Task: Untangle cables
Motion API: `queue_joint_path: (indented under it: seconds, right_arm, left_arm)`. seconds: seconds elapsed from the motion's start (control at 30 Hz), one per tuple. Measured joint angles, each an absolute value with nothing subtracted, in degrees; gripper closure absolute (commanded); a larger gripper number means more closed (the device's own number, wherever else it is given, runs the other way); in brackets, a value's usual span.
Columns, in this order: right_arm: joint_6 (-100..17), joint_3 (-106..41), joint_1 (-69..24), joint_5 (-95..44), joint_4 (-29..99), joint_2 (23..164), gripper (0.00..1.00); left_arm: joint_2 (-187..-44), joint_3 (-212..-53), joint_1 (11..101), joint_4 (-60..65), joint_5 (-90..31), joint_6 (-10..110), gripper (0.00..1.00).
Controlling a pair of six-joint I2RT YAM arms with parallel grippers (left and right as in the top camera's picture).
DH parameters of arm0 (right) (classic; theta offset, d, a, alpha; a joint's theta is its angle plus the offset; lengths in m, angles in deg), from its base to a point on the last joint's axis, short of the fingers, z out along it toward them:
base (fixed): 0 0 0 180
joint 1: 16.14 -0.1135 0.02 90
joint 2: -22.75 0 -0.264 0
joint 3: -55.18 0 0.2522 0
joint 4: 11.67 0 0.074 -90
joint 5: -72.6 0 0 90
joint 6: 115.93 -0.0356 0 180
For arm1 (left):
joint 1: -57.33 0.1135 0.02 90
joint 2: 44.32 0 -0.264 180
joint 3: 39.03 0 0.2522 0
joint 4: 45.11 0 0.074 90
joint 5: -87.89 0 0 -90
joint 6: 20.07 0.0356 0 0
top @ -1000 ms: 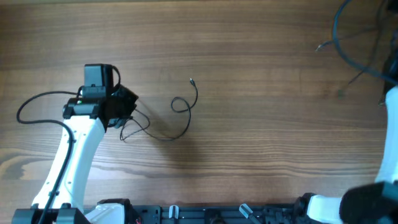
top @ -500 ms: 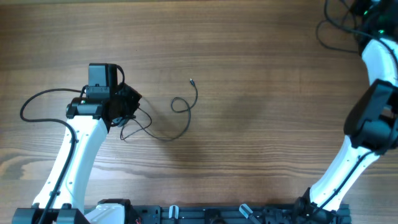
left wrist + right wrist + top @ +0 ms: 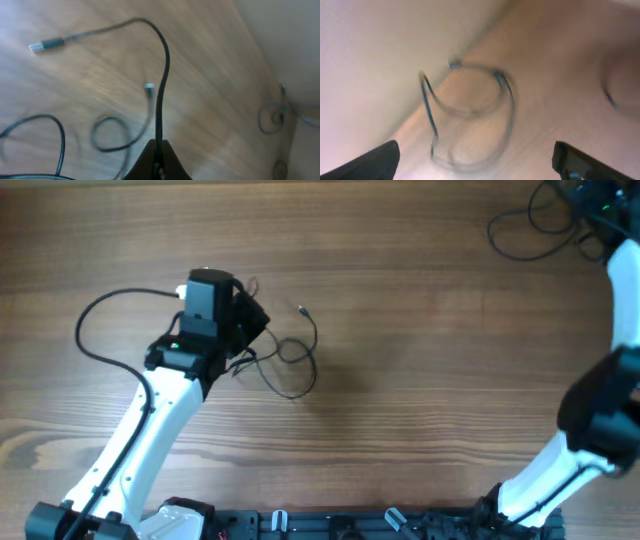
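Observation:
Bare wood lies to the right in the overhead view, beside the second plug, so my left gripper needs to carry the piece of cable that way and release it.
Thin black cables (image 3: pixel 288 362) lie in loose loops on the wooden table (image 3: pixel 420 380), with a small plug end (image 3: pixel 301 308) at the far side. My left gripper (image 3: pixel 159 149) is shut on one cable strand (image 3: pixel 162 95), which rises from the fingers and arcs to a plug (image 3: pixel 47 44). A second plug (image 3: pixel 149 88) and a loop (image 3: pixel 114 136) lie below it. More cables (image 3: pixel 528 232) lie at the table's far right corner. My right gripper (image 3: pixel 477 165) is open above a blurred cable loop (image 3: pixel 470 112), with nothing between its fingers (image 3: pixel 382 160).
The left arm's own thick black cable (image 3: pixel 110 320) loops over the table to the left of that arm. The right arm (image 3: pixel 625 280) stands along the right edge. A dark rail (image 3: pixel 330 525) runs along the near edge.
My left arm has moved up and to the right, dragging the cable loops with it. My right arm has swung to the far right corner and its jaws have opened.

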State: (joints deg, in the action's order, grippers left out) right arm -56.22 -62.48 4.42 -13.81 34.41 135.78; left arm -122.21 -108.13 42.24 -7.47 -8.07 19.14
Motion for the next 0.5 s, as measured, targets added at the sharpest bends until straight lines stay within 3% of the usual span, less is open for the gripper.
queue_joint_path:
  seconds: [0.13, 0.2, 0.3, 0.37, 0.4, 0.43, 0.47, 0.5]
  right_arm:
    - [-67.14, -61.93, 4.44, -13.24, 59.17, 132.11, 0.00]
    - [-69.59, -59.42, 4.35, -13.28, 65.27, 132.96, 0.00]
    - [-64.11, -54.15, 2.38, -17.66, 67.67, 133.22, 0.00]
    - [-56.65, -49.41, -2.16, -25.02, 64.57, 133.31, 0.00]
    - [-52.72, -46.00, -5.62, -30.97, 61.71, 133.37, 0.00]
    - [-50.10, -43.29, -8.20, -36.15, 58.87, 133.40, 0.00]
    - [-48.63, -40.40, -10.82, -40.61, 54.89, 133.42, 0.00]
    - [-47.87, -38.26, -12.96, -43.14, 52.61, 133.44, 0.00]
  left_arm:
    - [-122.32, -108.13, 36.10, -9.57, -7.96, 19.17, 0.96]
    - [-122.78, -108.13, 34.26, -9.59, -7.94, 19.14, 0.96]
    - [-124.40, -108.13, 32.60, -10.31, -7.69, 19.12, 0.95]
    - [-125.34, -108.08, 31.51, -14.51, -7.78, 18.99, 0.84]
    - [-125.68, -108.02, 30.55, -17.98, -8.53, 18.75, 0.61]
    - [-125.73, -108.04, 29.57, -19.49, -9.14, 18.55, 0.27]
    - [-125.79, -108.04, 28.93, -19.49, -9.51, 18.60, 0.00]
    - [-125.82, -108.04, 28.76, -19.14, -9.49, 19.56, 0.00]
